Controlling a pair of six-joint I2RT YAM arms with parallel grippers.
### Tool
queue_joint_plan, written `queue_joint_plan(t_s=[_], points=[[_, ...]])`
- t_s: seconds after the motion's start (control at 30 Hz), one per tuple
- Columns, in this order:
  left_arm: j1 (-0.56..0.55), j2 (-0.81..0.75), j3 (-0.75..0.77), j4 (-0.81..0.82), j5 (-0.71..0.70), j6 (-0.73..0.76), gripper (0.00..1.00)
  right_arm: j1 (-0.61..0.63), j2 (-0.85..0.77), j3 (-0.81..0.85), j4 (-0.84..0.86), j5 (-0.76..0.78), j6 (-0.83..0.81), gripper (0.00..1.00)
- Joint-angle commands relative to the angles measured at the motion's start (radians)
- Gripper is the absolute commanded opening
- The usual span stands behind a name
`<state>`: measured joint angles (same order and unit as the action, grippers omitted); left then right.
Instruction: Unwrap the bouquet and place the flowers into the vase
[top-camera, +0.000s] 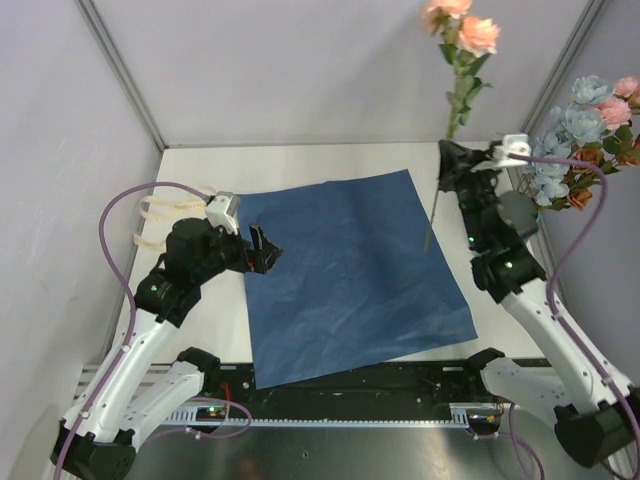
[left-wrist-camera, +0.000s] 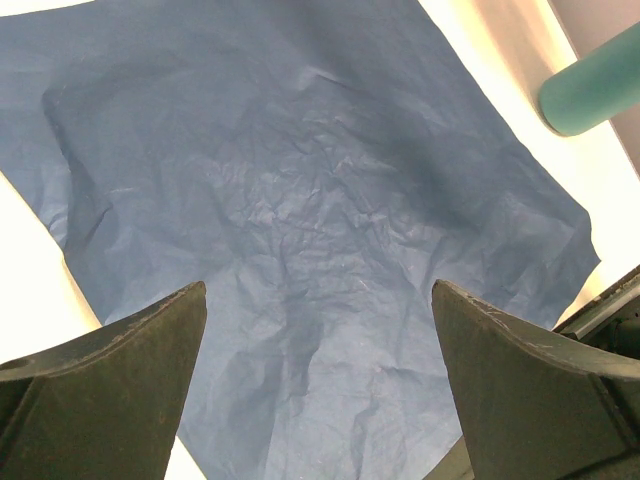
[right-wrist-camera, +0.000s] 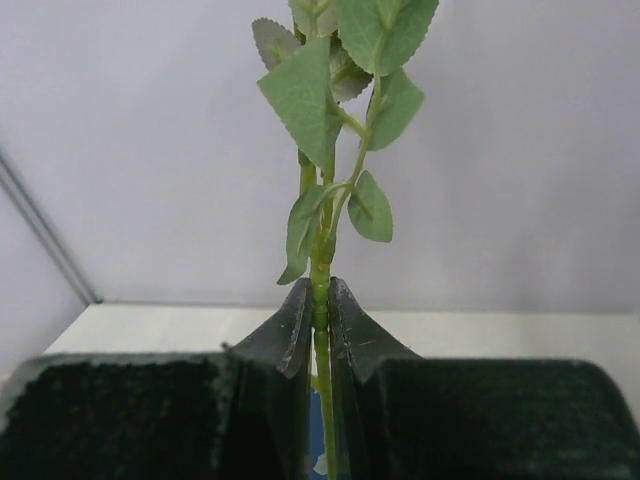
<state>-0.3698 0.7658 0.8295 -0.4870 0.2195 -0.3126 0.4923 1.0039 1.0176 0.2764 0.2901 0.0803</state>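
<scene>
The bunched flowers (top-camera: 578, 148) stand to the right of my right gripper in the top view. I will carry the flower's stem over to join them next, then lower and release it.
The bouquet's dark blue paper (top-camera: 350, 270) (left-wrist-camera: 300, 200) lies spread flat on the table, with no flowers on it. My right gripper (top-camera: 449, 163) (right-wrist-camera: 320, 290) is shut on the green stem (right-wrist-camera: 322, 380) of one flower. It holds the stem upright above the paper's far right corner, the peach-pink blooms (top-camera: 462, 25) high up and the leaves (right-wrist-camera: 330, 90) above the jaws. Other flowers (top-camera: 588, 135), pale blue, pink and orange, stand bunched at the far right. The teal vase (left-wrist-camera: 590, 85) shows only in the left wrist view. My left gripper (top-camera: 265, 250) (left-wrist-camera: 320, 290) hangs open over the paper's left edge.
A cream ribbon (top-camera: 165, 215) lies on the white table (top-camera: 300, 165) at the left, behind my left arm. Grey walls close in the back and both sides. The right arm's body stands in front of the bunched flowers' lower part.
</scene>
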Motion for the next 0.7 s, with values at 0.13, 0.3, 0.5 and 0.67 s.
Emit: queue_joint_plan(t_s=[0.13,0.3,0.5,0.67], points=[[0.006,0.003,-0.003,0.011,0.003,0.018,0.99,-0.207,-0.194,-0.108,0.239,-0.284,-0.222,0.00],[0.006,-0.002,-0.003,0.010,-0.001,0.018,0.99,-0.367,-0.221,-0.183,0.411,-0.393,-0.265,0.00],[0.005,0.000,-0.003,0.010,-0.001,0.018,0.99,-0.609,-0.216,-0.237,0.533,-0.490,-0.115,0.00],[0.006,0.001,-0.003,0.011,-0.001,0.019,0.99,-0.753,-0.179,-0.303,0.664,-0.545,0.010,0.00]])
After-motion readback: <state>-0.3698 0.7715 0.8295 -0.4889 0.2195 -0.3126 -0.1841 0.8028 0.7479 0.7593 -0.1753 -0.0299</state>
